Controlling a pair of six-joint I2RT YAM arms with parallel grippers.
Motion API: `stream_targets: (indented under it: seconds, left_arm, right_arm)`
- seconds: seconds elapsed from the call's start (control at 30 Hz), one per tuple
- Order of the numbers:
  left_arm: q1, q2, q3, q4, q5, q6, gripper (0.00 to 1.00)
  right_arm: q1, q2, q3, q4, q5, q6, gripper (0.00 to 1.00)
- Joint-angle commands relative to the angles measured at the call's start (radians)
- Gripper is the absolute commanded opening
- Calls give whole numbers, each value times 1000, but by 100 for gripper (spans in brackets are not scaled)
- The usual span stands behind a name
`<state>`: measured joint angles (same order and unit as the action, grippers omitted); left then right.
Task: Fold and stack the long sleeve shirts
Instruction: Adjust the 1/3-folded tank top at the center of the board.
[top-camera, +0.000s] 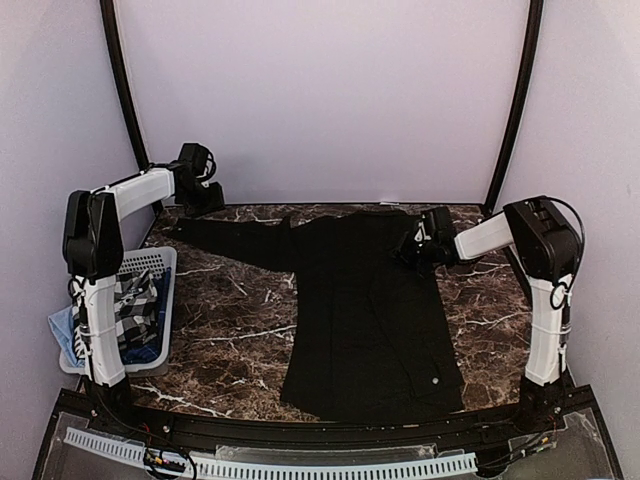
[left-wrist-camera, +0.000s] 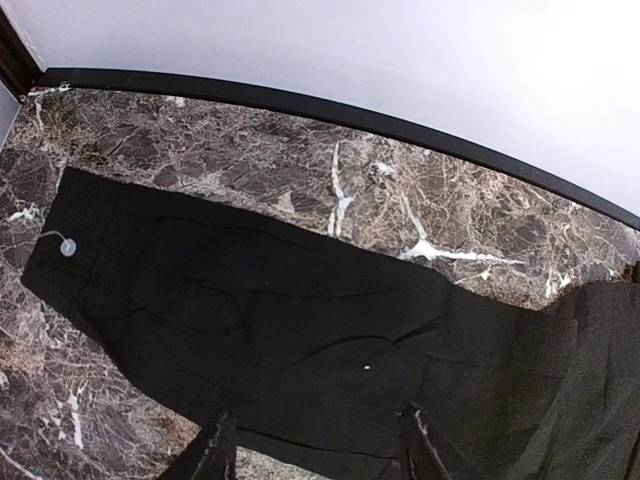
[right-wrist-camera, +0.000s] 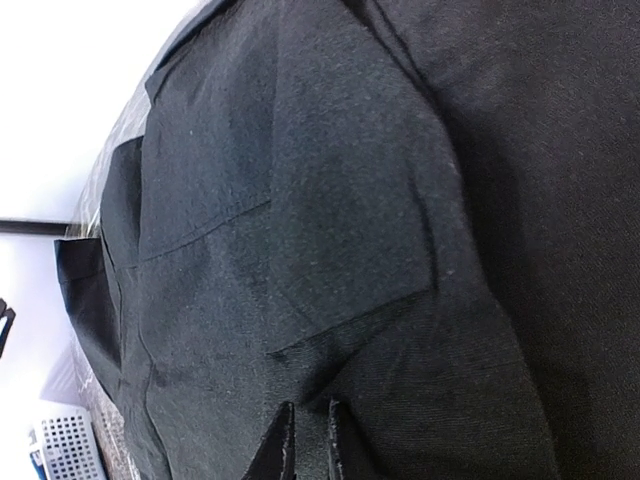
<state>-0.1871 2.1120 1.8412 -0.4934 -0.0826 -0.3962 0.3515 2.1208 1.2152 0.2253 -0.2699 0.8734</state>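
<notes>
This sleeve still stretches out beside the shirt's body, so my left gripper needs to move down and to the left in the top view next, onto the shirt's buttoned cuff (top-camera: 183, 229) (left-wrist-camera: 68, 241).
A black long sleeve shirt (top-camera: 365, 320) lies flat on the marble table, hem toward me. Its left sleeve (top-camera: 235, 242) stretches out to the far left, and its right sleeve looks folded over the body. My left gripper (top-camera: 205, 197) hovers over that sleeve near the cuff. In the left wrist view it (left-wrist-camera: 318, 450) is partly open above the sleeve (left-wrist-camera: 250, 310), whose cuff bears a pale button (left-wrist-camera: 68, 246). My right gripper (top-camera: 415, 247) sits on the shirt's right shoulder. In the right wrist view it (right-wrist-camera: 310, 445) is nearly closed, pinching a fold of the black cloth (right-wrist-camera: 330, 250).
A white slatted basket (top-camera: 150, 262) stands at the table's left edge, holding a black-and-white checked cloth (top-camera: 135, 305) and a blue one. It also shows in the right wrist view (right-wrist-camera: 68, 445). Bare marble (top-camera: 230, 330) lies left of the shirt. A dark rim runs along the back wall (left-wrist-camera: 400, 125).
</notes>
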Motion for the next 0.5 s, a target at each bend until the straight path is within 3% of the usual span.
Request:
stream_targets:
  seconds: [0.0, 0.3, 0.47]
  left_arm:
    - [21, 40, 68, -16, 3, 2, 54]
    - [39, 186, 220, -74, -186, -60, 56]
    - [95, 222, 233, -98, -200, -78, 59]
  right_arm:
    - [-47, -34, -58, -89, 25, -46, 11]
    - [-25, -84, 20, -195, -12, -159, 14]
    - [17, -152, 65, -280, 30, -223, 28]
